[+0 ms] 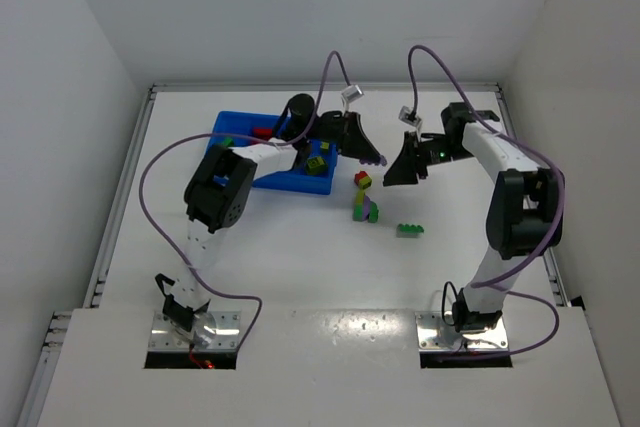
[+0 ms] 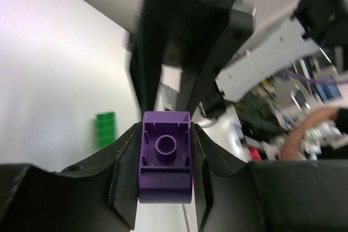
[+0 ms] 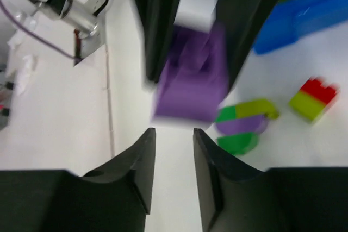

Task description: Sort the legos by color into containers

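My left gripper swings left in the top view next, tilts fingers-down and lowers over the tray's middle. The purple brick still hangs outside the blue tray.
My left gripper (image 1: pixel 377 158) reaches right past the blue tray (image 1: pixel 232 125) and is shut on a purple brick (image 2: pixel 166 156), gripped by its sides with its hollow underside to the camera. My right gripper (image 1: pixel 394 175) faces it closely, open and empty (image 3: pixel 174 139); the purple brick (image 3: pixel 193 82) hangs just beyond its fingertips, not touching. On the table lie a red and yellow-green brick (image 1: pixel 362 179), a green, yellow-green and purple clump (image 1: pixel 364 210) and a green brick (image 1: pixel 409 230). The tray holds green, red and yellow-green bricks (image 1: pixel 317 163).
The black wrist joint of my left arm is at the tray's far edge. The tray corner (image 3: pixel 304 14) shows at the upper right of the right wrist view. Purple cables arc over both arms. Raised rails run along the table's left, right and far edges.
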Tool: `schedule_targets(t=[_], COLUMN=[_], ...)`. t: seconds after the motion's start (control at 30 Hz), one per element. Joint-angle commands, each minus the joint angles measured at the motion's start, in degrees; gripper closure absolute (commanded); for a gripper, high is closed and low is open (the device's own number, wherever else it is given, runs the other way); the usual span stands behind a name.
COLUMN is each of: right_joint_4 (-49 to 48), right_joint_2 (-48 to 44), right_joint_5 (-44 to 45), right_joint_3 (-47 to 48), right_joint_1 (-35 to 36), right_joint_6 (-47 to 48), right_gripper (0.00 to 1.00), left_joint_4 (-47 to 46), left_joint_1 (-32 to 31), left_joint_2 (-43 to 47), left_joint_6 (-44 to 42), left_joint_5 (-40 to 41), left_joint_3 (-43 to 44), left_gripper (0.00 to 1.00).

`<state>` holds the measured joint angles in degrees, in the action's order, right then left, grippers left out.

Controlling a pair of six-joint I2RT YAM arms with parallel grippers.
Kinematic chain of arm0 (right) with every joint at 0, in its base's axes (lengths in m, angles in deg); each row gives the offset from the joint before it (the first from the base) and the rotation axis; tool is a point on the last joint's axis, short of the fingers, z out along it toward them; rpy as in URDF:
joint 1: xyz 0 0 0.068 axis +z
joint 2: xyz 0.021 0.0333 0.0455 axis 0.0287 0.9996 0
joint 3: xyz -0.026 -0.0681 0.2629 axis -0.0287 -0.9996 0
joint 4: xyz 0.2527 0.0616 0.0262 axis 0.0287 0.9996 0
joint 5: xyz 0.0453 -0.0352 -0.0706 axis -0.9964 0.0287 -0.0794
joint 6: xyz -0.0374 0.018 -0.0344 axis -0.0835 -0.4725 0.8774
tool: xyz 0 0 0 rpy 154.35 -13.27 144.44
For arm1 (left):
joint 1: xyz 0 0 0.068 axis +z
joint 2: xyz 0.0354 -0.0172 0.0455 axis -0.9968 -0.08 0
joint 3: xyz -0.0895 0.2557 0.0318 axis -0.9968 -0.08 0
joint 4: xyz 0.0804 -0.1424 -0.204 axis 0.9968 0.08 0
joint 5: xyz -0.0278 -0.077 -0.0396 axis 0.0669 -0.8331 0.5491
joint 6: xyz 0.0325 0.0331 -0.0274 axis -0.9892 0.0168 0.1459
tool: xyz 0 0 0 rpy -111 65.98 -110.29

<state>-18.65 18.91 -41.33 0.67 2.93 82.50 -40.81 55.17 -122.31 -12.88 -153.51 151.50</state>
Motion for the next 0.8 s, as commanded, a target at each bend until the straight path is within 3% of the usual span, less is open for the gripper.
schedule_targets(t=[0.0, 0.07, 0.13, 0.17, 0.23, 0.27, 0.33, 0.4, 0.6, 0.77], right_joint_4=[5.68, 5.68, 5.68, 5.68, 5.08, 4.46, 1.75, -2.20, -10.31, -9.19], right_joint_2=[-1.46, -0.94, -0.33, 0.46, 1.26, 1.26, 2.31, 2.32, 3.55, 4.08], right_joint_5=[3.75, 3.75, 3.75, 3.75, 3.75, 3.75, 3.75, 5.93, 18.94, 26.68], right_joint_3=[-2.50, -2.50, -0.67, 0.13, 2.50, 3.29, 5.57, 6.19, 6.73, 6.73], right_joint_1=[0.22, 0.22, 0.22, 0.22, 0.22, 0.22, 0.22, 0.22, 0.74, 0.22], right_joint_6=[3.76, 3.76, 3.76, 3.24, 2.53, 0.36, -2.03, -9.02, -18.29, -19.71], right_gripper=[0.98, 0.97, 0.87, 0.60, 0.43, 0.35, 0.35, 0.34, 0.32, 0.32], left_joint_4=[-0.13, 5.33, 15.35, 19.04, 30.11, 34.67, 49.13, 54.65, 60.55, 62.13], left_joint_1=[7.56, 8.26, 9.67, 10.80, 12.21, 13.35, 13.97, 13.98, 13.98, 12.57], left_joint_2=[7.14, 8.90, 11.62, 12.59, 15.39, 16.54, 19.18, 23.66, 28.95, 25.88], left_joint_6=[-4.02, -11.83, -17.89, -24.10, -29.93, -37.36, -45.74, -54.46, -58.52, -60.72], left_joint_5=[7.20, 8.07, 8.95, 10.70, 12.64, 13.87, 21.85, 31.39, 55.33, 60.55], left_joint_3=[1.61, 0.21, -0.50, -0.50, -0.50, -0.50, -0.50, -2.93, -9.10, -8.86], left_gripper=[1.00, 1.00, 1.00, 1.00, 1.00, 1.00, 1.00, 1.00, 1.00, 1.00])
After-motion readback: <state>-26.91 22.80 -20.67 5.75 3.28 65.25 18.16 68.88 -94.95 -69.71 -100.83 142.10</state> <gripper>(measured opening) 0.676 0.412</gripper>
